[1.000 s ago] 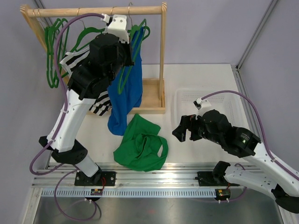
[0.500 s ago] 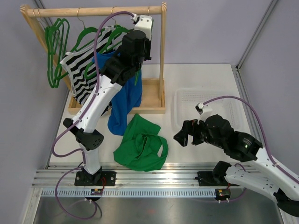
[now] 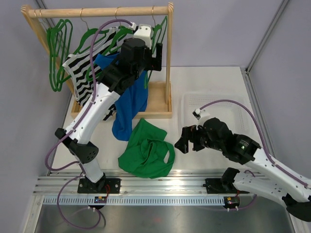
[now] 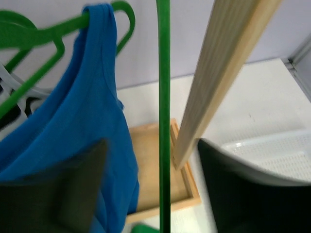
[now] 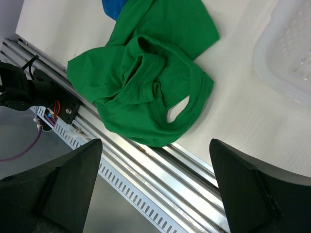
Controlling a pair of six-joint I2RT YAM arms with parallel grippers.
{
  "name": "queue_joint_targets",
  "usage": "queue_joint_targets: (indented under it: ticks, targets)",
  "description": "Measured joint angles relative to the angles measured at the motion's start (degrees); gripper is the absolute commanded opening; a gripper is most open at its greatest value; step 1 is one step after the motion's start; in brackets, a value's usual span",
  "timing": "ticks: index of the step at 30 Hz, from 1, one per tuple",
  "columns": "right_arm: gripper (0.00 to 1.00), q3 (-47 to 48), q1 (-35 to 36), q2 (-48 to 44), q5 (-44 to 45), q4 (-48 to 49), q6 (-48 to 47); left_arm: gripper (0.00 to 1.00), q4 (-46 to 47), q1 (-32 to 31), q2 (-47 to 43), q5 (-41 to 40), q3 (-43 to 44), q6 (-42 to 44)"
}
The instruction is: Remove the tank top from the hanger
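The green tank top's middle folds stand bunched below my right gripper, to its left in the top view, so the gripper will next reach across and down to pinch them.
A blue tank top (image 3: pixel 133 99) hangs by both straps from a green hanger (image 4: pixel 46 35) on the wooden rack (image 3: pixel 97 10); its hem reaches the table. In the left wrist view the blue tank top (image 4: pixel 82 126) fills the left side. My left gripper (image 3: pixel 156 51) is high at the rack's right end, open. An empty green hanger (image 3: pixel 160 30) hangs there, and its thin rod (image 4: pixel 164 111) runs between the spread jaws of my left gripper (image 4: pixel 150 145), touching neither. My right gripper (image 3: pixel 181 141) is open above the table, just right of a green tank top (image 3: pixel 146 150) lying crumpled.
A black-and-white striped top (image 3: pixel 85 77) hangs left of the blue one, with more green hangers (image 3: pixel 56 53) at the far left. The rack's wooden post (image 4: pixel 218 82) and base tray (image 4: pixel 148 165) are close by. A white basket (image 3: pixel 243 109) sits at right.
My left arm swung right along the rack and its gripper went from shut to open, leaving the empty green hanger on the bar. The right gripper drifted slightly left.
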Motion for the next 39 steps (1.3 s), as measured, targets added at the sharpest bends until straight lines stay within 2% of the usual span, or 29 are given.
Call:
queue_joint_targets:
  ticks: [5, 9, 13, 18, 24, 29, 30, 31, 32, 33, 34, 36, 39]
  targets:
    - [1.00, 0.04, 0.09, 9.73, -2.62, 4.72, -1.42, 0.99, 0.94, -0.09, -12.83, 3.48, -13.92, -3.28]
    - [1.00, 0.07, 1.73, 19.50, -2.67, 8.74, -2.82, 0.99, 2.45, -0.11, -27.89, 4.33, -25.62, -6.73]
    - [1.00, 0.07, 5.29, 26.18, 0.61, 13.18, -3.91, 0.99, 4.22, -0.11, -41.11, 4.09, -35.32, -10.05]
    - [0.99, 1.97, 13.09, 33.88, 7.15, 18.47, -5.66, 0.99, 2.40, -0.11, -56.74, 2.05, -49.18, -15.23]
    - [1.00, 7.32, 17.44, 45.66, 12.00, 23.23, -7.34, 0.99, -4.59, -0.11, -67.82, -1.36, -62.62, -21.03]
    - [0.98, 9.46, 18.51, 54.47, 12.24, 26.10, -8.07, 0.99, -11.34, -0.11, -73.07, -3.21, -68.13, -22.67]
    - [0.95, 10.10, 18.56, 56.35, 12.24, 26.18, -8.13, 0.99, -12.09, -0.11, -73.83, -3.61, -68.85, -22.62]
    - [0.84, 10.60, 18.56, 58.23, 12.24, 26.34, -8.15, 0.99, -12.92, -0.11, -74.47, -3.85, -69.53, -22.49]
    - [0.68, 10.97, 18.56, 59.78, 12.17, 26.69, -8.17, 0.99, -13.35, -0.11, -75.08, -4.04, -70.29, -22.25]
    - [0.55, 11.39, 18.60, 60.33, 12.20, 27.39, -8.44, 0.99, -13.38, -0.11, -75.76, -4.26, -71.32, -21.99]
    - [0.32, 11.41, 18.73, 60.33, 12.26, 28.65, -8.26, 0.99, -13.35, -0.11, -76.59, -4.44, -72.41, -21.77]
    - [0.00, 10.91, 18.86, 60.30, 12.41, 30.29, -8.28, 0.99, -13.14, -0.11, -78.84, -4.79, -75.10, -21.40]
    - [0.00, 9.25, 18.88, 59.25, 13.77, 31.80, -7.41, 0.99, -12.61, -0.11, -83.71, -5.14, -78.44, -20.94]
